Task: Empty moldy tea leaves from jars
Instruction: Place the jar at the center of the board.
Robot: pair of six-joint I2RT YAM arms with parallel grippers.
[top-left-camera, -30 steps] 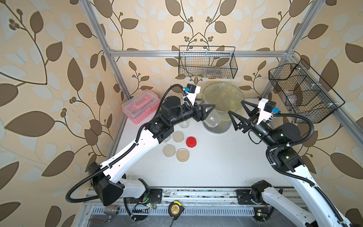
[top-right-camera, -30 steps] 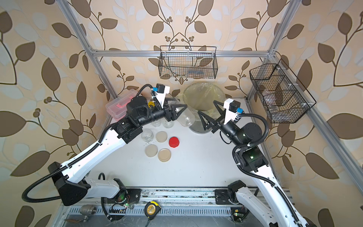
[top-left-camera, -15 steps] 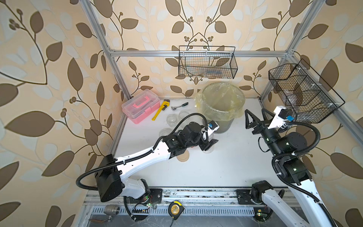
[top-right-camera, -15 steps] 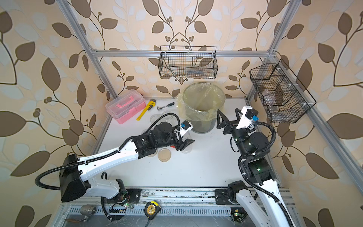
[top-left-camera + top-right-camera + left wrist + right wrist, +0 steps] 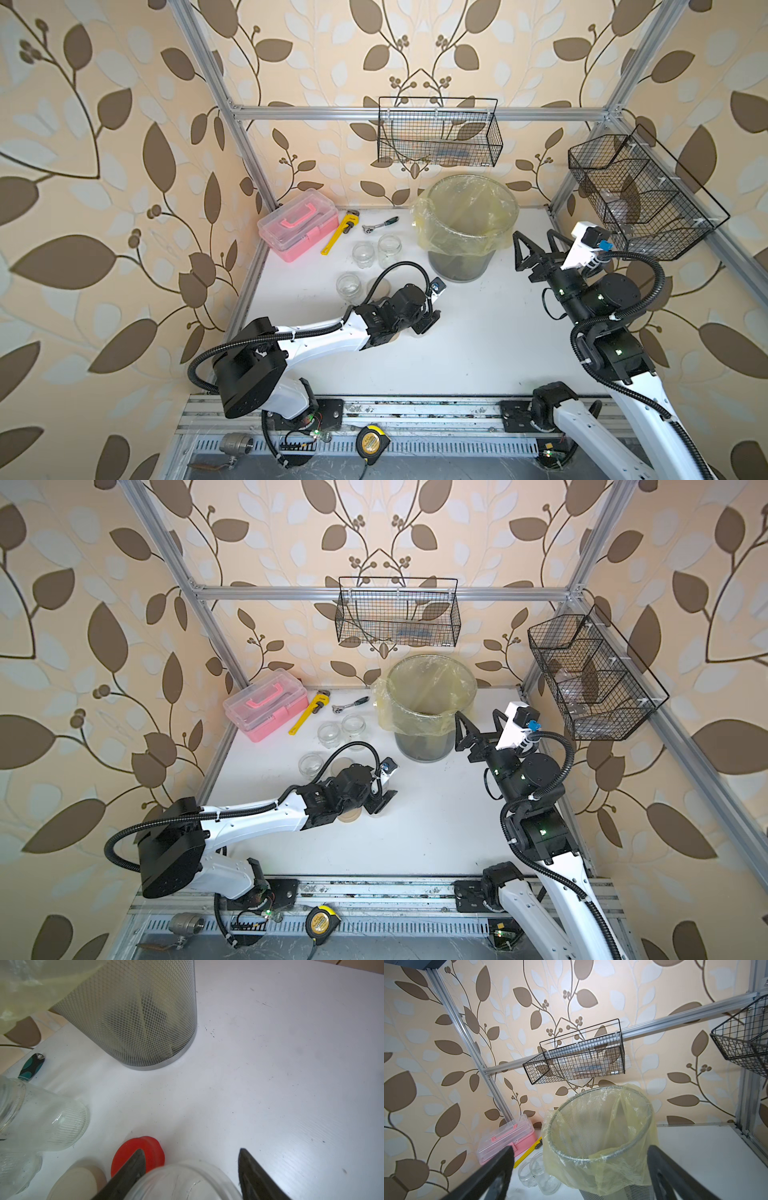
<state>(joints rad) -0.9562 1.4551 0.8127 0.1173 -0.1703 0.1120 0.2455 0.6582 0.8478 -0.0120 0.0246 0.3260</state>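
The glass jar goes down in my left gripper to the tabletop beside the red lid next and comes free there. That spot lies below and looks empty.
My left gripper [image 5: 426, 326] [image 5: 191, 1150] is low over the table in front of the bin [image 5: 457, 266], shut on a clear glass jar [image 5: 182, 1182] that looks empty. The arm hides this jar in both top views. A red lid [image 5: 154, 1152] and a beige lid [image 5: 79, 1182] lie beside it. Three more open jars [image 5: 363, 254] [image 5: 390, 249] [image 5: 348, 286] stand left of the bin. A few dark tea specks [image 5: 212, 1032] dot the table by the bin's base. My right gripper [image 5: 534, 235] [image 5: 580, 1148] hangs open and empty, right of the bin.
A pink toolbox [image 5: 297, 224], a yellow pipe wrench [image 5: 338, 232] and a ratchet [image 5: 380, 224] lie at the back left. Wire baskets hang on the back wall [image 5: 438, 133] and the right wall [image 5: 640, 195]. A tape measure [image 5: 372, 442] sits on the front rail.
My left arm has come down from over the bin to the table near the lids, still holding the jar. My right arm has drawn back to the right of the bin.
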